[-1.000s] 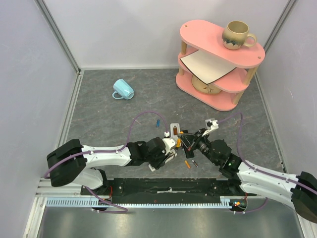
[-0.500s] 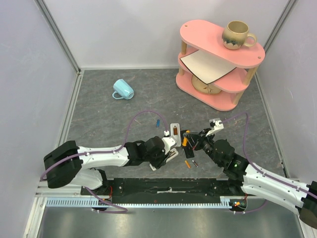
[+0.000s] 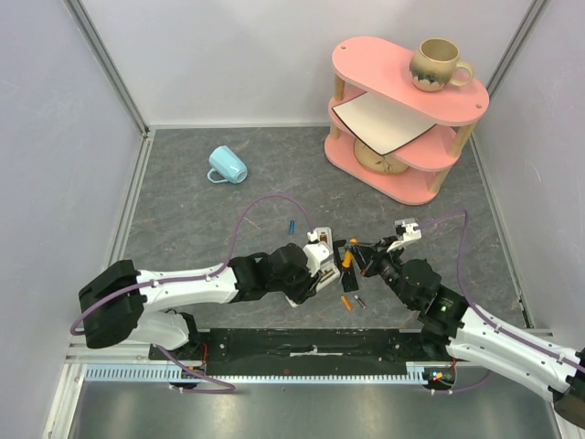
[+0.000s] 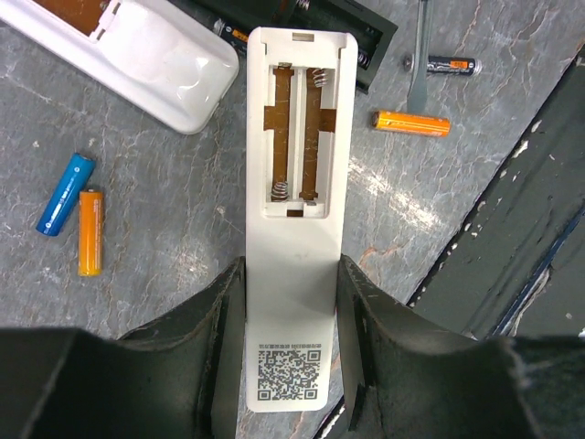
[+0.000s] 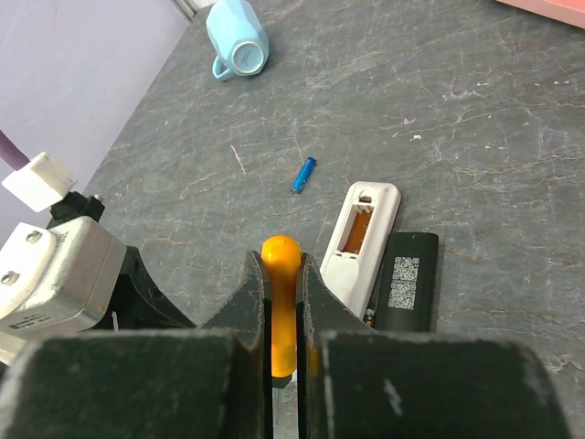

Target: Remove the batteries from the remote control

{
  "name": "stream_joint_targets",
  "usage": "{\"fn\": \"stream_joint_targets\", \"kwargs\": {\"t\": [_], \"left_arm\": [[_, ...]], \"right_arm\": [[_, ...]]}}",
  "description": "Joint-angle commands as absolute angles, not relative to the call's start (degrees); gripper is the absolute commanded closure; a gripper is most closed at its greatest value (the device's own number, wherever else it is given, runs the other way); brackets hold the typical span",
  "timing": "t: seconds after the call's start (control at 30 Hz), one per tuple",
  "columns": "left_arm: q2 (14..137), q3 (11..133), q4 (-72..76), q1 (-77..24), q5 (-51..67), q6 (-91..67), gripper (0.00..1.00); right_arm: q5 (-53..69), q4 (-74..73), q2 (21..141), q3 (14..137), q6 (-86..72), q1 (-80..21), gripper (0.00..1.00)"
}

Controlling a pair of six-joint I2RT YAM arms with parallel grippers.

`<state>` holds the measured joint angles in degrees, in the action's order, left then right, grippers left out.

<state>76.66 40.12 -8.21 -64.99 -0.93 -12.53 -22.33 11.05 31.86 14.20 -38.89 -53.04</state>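
My left gripper will next carry the emptied remote to the bare grey floor on its left in the top view, clear of loose batteries, and let go of it.
My left gripper (image 4: 291,274) is shut on the lower end of a white remote control (image 4: 294,128). Its back faces up, and the open battery bay holds only springs. On the grey floor lie loose batteries: a blue one (image 4: 64,192) beside an orange one (image 4: 90,230) at the left, and an orange one (image 4: 411,123) and a dark one (image 4: 452,64) at the right. Another blue battery (image 5: 303,174) lies farther off. My right gripper (image 5: 281,265) is shut on the orange-handled screwdriver (image 5: 281,302), just right of the left gripper (image 3: 315,274).
A second white remote (image 5: 361,242) with an open bay and a black remote (image 5: 407,282) lie side by side. A light blue mug (image 3: 226,165) lies on its side at the back left. A pink shelf (image 3: 402,119) with a mug stands at the back right.
My right arm has shifted a little to the right, drawing the screwdriver back from the remotes. My left gripper keeps its hold on the white remote and has lifted it a little.
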Motion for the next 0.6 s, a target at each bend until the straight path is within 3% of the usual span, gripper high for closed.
{"fn": "stream_joint_targets", "kwargs": {"t": [0.0,0.33,0.57], "left_arm": [[75.41,43.06,-6.50,-64.78,-1.31,-11.69,0.98],[71.72,45.09,-9.05,-56.61,-2.29,-13.09,0.98],[64.79,42.46,-11.69,-41.25,-3.16,-18.54,0.98]], "right_arm": [[-24.00,10.02,30.76,16.70,-38.32,-53.17,1.00],[-23.82,9.41,30.76,16.87,-38.50,-53.17,1.00],[-23.73,9.58,32.60,17.14,-38.58,-53.17,1.00]]}}
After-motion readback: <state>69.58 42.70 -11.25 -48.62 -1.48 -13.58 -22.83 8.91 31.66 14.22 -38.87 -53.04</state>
